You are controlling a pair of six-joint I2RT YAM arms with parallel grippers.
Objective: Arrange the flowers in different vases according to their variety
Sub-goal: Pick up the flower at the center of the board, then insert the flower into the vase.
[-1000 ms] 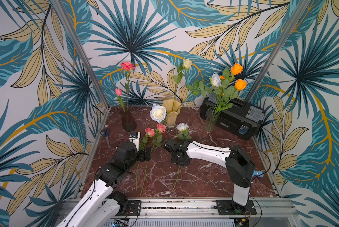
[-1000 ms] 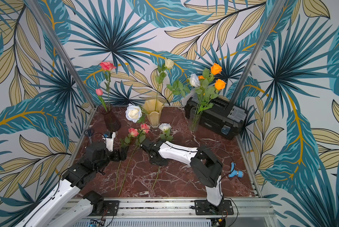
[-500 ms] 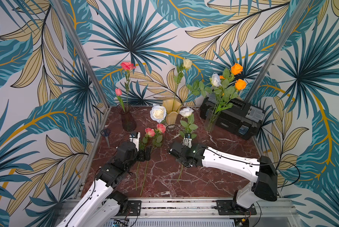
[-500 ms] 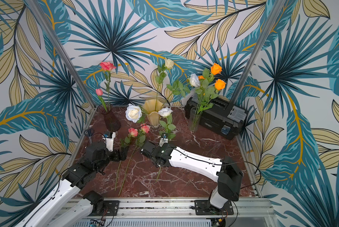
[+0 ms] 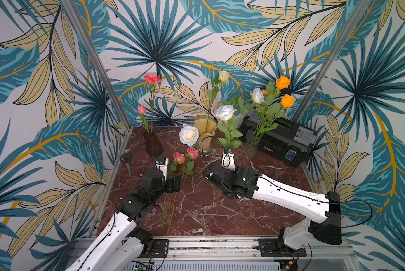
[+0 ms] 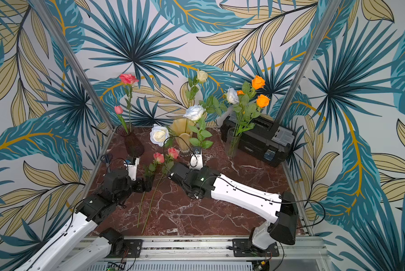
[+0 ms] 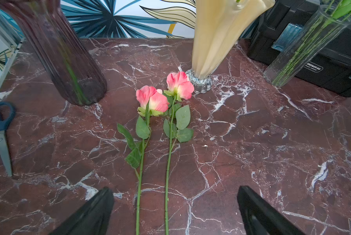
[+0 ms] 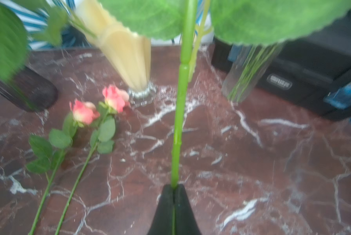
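Observation:
My right gripper will next go up and outward over the cream-yellow vase's opening (image 5: 204, 124) (image 8: 100, 21), then lower the green stem inside and let go of it, because a white rose already leans there.
My right gripper (image 8: 174, 188) is shut on the green stem (image 8: 180, 122) of a white rose, held upright with its head (image 5: 225, 112) beside the cream-yellow ruffled vase (image 5: 205, 133). That vase holds a cream bud (image 5: 223, 75) and a white rose (image 5: 188, 135). Two pink roses (image 7: 152, 100) (image 7: 180, 83) lie side by side on the marble. My left gripper (image 7: 174, 189) hangs open over their stems, touching neither. The dark purple vase (image 5: 152, 145) carries a pink rose and a bud. The clear vase (image 5: 252, 143) has orange roses (image 5: 282, 82) and a white one.
A black toolbox (image 5: 281, 138) sits at the back right, just behind the clear vase. Blue-handled scissors (image 5: 126, 159) lie by the left edge. Metal posts and wallpapered panels close in the table on three sides.
My right gripper has raised the white rose off the marble and stood it upright, its head climbing beside the cream vase. The left arm has stayed put.

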